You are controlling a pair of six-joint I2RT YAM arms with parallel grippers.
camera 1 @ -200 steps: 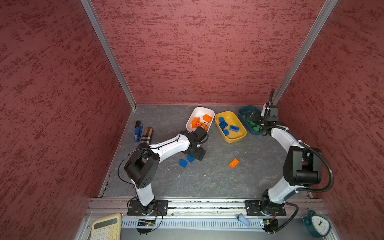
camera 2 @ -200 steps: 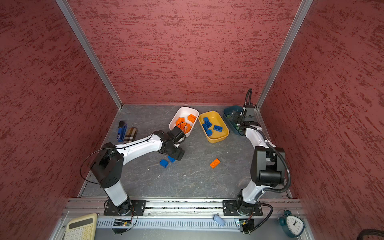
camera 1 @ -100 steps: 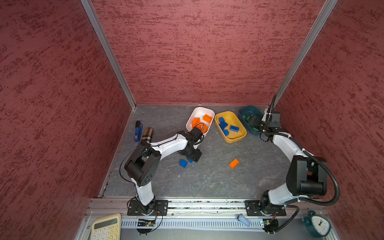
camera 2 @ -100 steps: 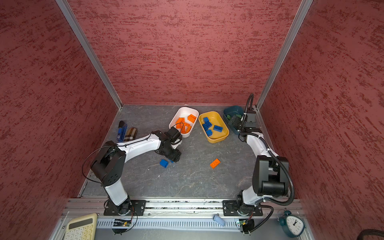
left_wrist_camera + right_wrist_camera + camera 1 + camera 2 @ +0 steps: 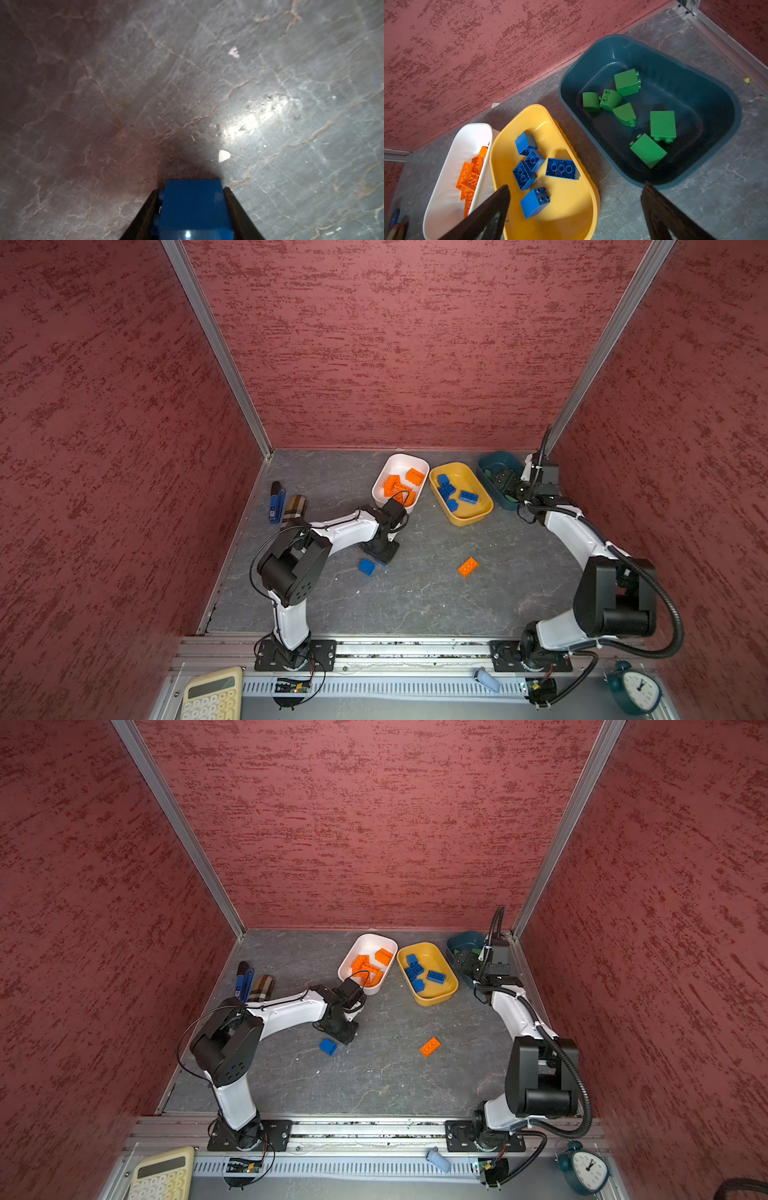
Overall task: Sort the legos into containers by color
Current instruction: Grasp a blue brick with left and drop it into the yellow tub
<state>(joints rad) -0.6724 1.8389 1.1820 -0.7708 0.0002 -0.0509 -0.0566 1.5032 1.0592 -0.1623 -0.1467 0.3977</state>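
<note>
I will next lift my left gripper, swing it outward over the yellow container (image 5: 571, 218) and release the matching blue lego, because that container already holds blue legos.
My left gripper (image 5: 380, 552) (image 5: 192, 190) is down on the grey floor, its jaws shut against both sides of a blue lego (image 5: 193, 207). A second blue lego (image 5: 366, 566) (image 5: 328, 1046) lies just beside it. One orange lego (image 5: 468, 566) (image 5: 430, 1046) lies alone mid-floor. My right gripper (image 5: 505, 486) (image 5: 575, 199) hangs open and empty by the teal container (image 5: 695, 83) with green legos (image 5: 662, 124), to the right of the yellow container (image 5: 571, 218) with blue legos (image 5: 561, 168). The white container (image 5: 399, 462) (image 5: 446, 187) holds orange legos (image 5: 471, 176).
A blue-and-black stapler-like object (image 5: 276, 502) and a brown plaid roll (image 5: 294, 508) lie by the left wall. Red walls close in three sides. A calculator (image 5: 212, 695) and a clock (image 5: 633, 691) sit beyond the front rail.
My left gripper has come down over one of the two blue legos and closed on it. The right gripper has shifted slightly by the teal container and stays open.
</note>
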